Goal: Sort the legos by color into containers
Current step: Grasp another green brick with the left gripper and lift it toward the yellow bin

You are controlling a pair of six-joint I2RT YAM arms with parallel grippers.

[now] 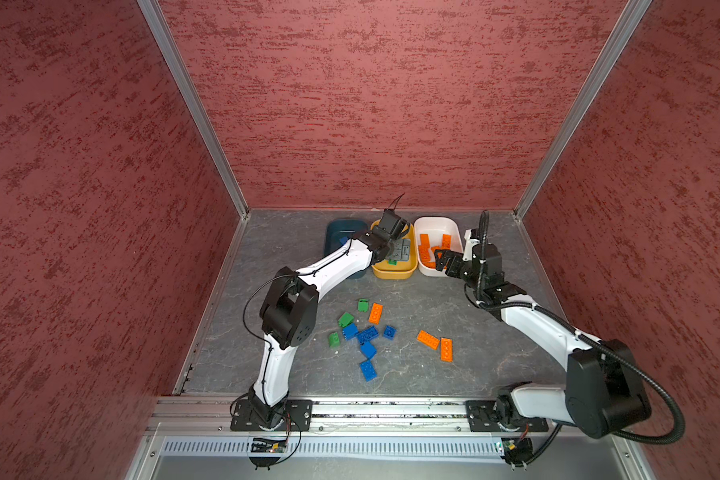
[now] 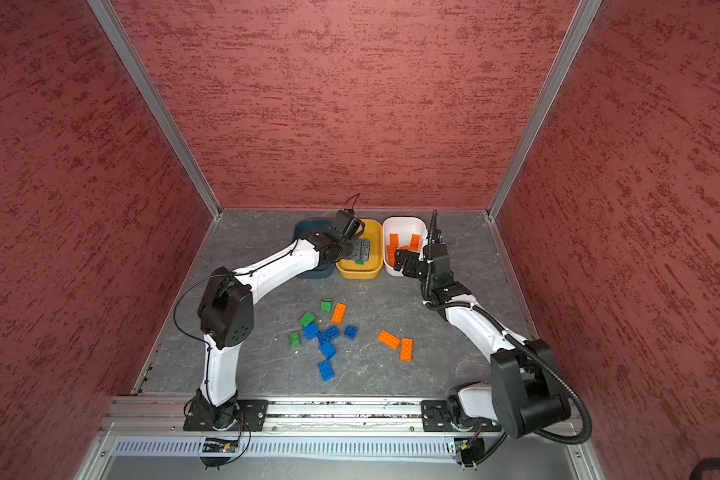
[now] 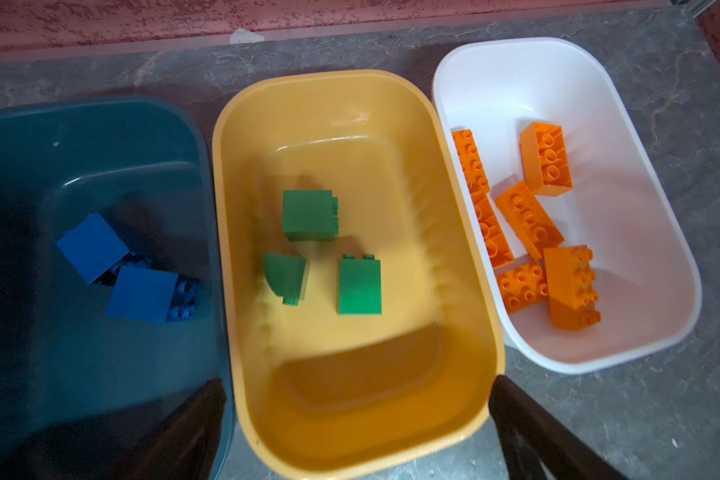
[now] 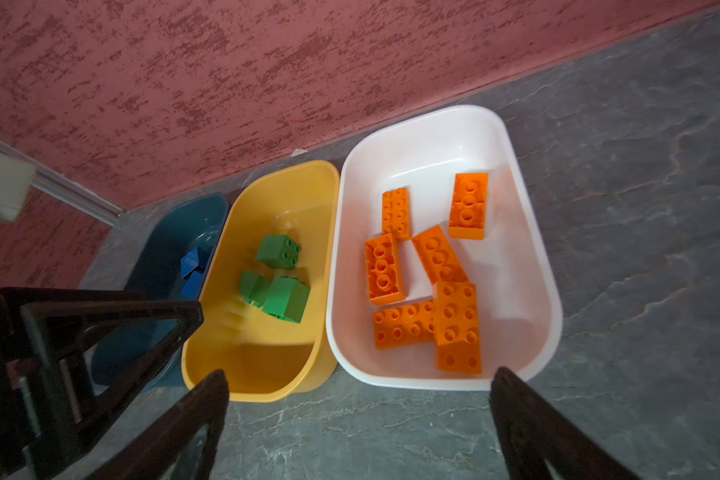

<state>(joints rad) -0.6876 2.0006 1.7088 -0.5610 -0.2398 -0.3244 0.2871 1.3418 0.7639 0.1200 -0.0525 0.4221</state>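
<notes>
My left gripper should next go back and down, clear of the blue bricks, to the green brick nearest the tubs, below it toward my base.
Three containers stand in a row at the back wall: a teal tub (image 3: pixel 100 124) with two blue legos (image 3: pixel 92 247), a yellow tub (image 3: pixel 329 91) with three green legos (image 3: pixel 308 214), and a white tub (image 3: pixel 599 83) with several orange legos (image 3: pixel 547 158). My left gripper (image 3: pixel 358 384) hangs open over the yellow tub (image 1: pixel 393 272), holding nothing. My right gripper (image 4: pixel 360 376) is open and empty at the near end of the white tub (image 1: pixel 437 224). Loose on the table's middle lie three green bricks (image 1: pixel 345 319), several blue bricks (image 1: pixel 367 334) and three orange bricks (image 1: pixel 427 339).
Red walls close in the grey table (image 1: pixel 433 374) on three sides, and the tubs sit close to the back wall. The left arm's elbow (image 1: pixel 287 311) stands just left of the loose pile. A metal rail (image 1: pixel 391 409) carries both arm bases at the front.
</notes>
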